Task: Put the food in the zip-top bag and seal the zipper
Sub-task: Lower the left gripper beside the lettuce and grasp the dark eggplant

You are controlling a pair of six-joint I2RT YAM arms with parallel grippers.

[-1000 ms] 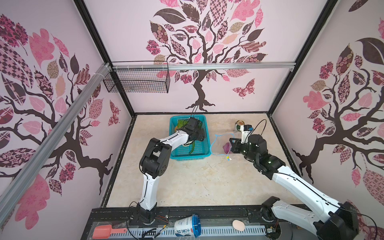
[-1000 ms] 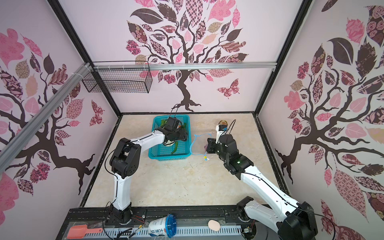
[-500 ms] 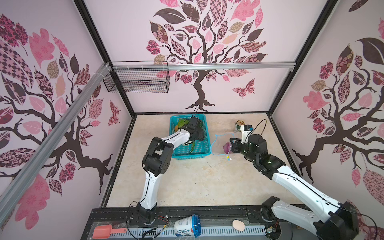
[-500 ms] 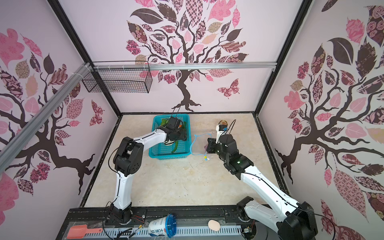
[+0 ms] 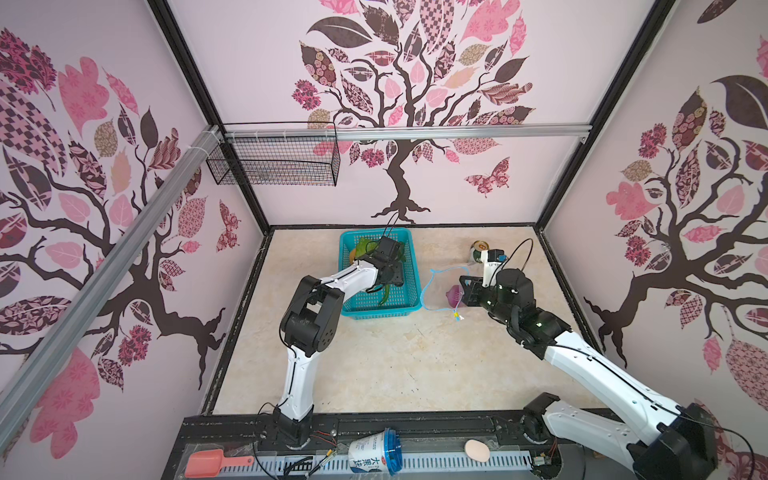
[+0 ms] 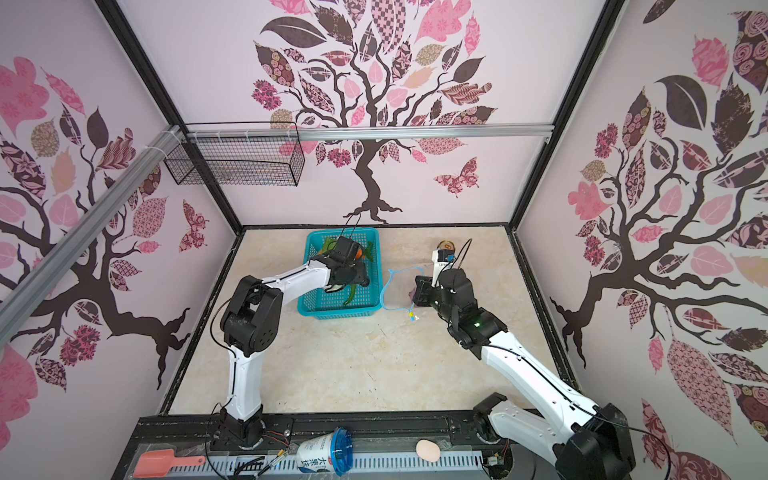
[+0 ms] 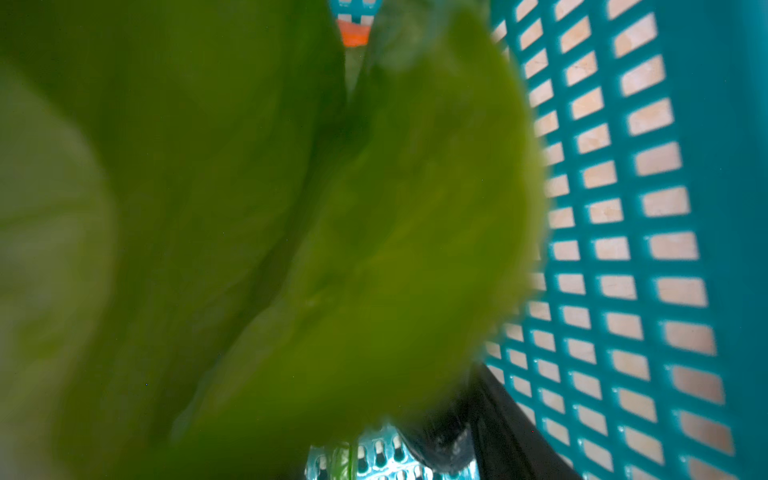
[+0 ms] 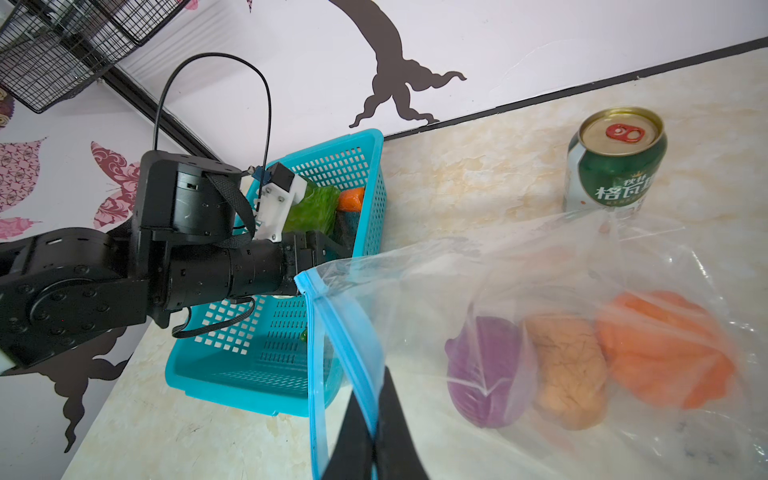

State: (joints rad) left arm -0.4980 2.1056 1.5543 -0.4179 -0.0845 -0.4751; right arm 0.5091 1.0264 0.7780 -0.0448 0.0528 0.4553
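The piece lies just below, beside the basket's side, so my left gripper will next lower past the cabbage leaf that overhangs the dark piece and close on it.
The clear zip-top bag lies right of the teal basket, with its mouth held up. My right gripper is shut on the light blue zipper; its yellow slider dangles at the near end. Inside the bag are a purple onion, a potato and an orange pumpkin. My left gripper is down in the basket. The green-white cabbage fills the left wrist view and hides the jaws except one black finger.
A green drink can stands behind the bag near the back wall. More food stays in the basket: an orange piece, a dark piece and a long green piece. A wire basket hangs on the wall.
My left arm has shifted slightly over the basket. The right arm has stayed still, holding the bag's mouth.
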